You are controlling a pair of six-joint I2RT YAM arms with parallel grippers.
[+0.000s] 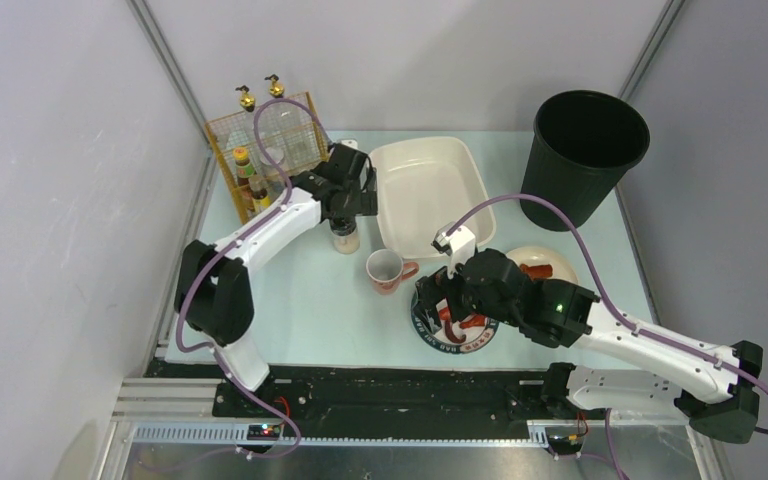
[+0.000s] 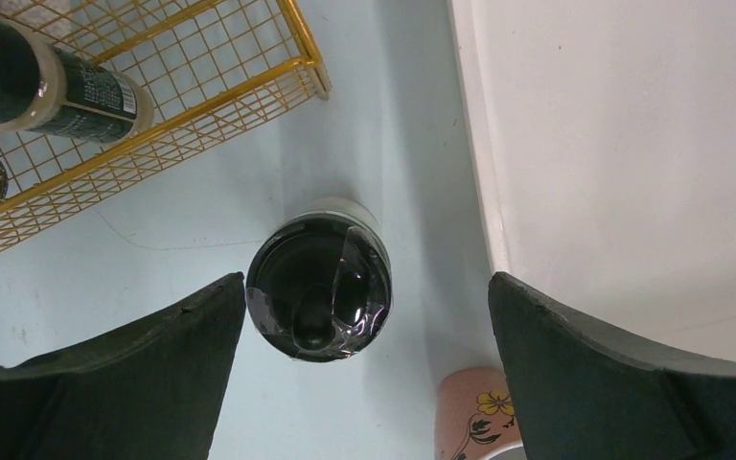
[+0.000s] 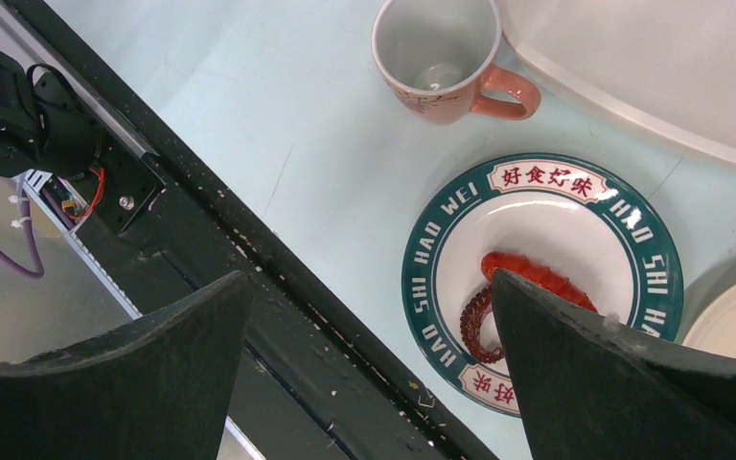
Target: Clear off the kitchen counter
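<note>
My left gripper moves down next while easing to the left in the wrist view onto the jar's black lid (image 1: 343, 225) (image 2: 319, 287), because that lid sits nearer one finger.
The kitchen counter (image 1: 300, 300) is pale mint-blue. A small jar with a black lid (image 1: 344, 237) stands on it between a yellow wire rack (image 1: 265, 150) and a white basin (image 1: 425, 190). My left gripper (image 1: 348, 210) hangs open right above the jar; in the left wrist view the jar (image 2: 318, 287) sits close to the left finger (image 2: 105, 374). A pink mug (image 1: 388, 270) stands upright. A green-rimmed plate (image 1: 480, 340) holds a red tentacle (image 3: 527, 283). My right gripper (image 1: 438, 300) is open and empty over that plate's near-left edge.
A black bin (image 1: 585, 150) stands at the back right. A cream plate (image 1: 545, 262) with a red piece lies right of the mug. The rack holds several bottles (image 2: 48, 81). A black rail (image 3: 278, 287) runs along the counter's near edge.
</note>
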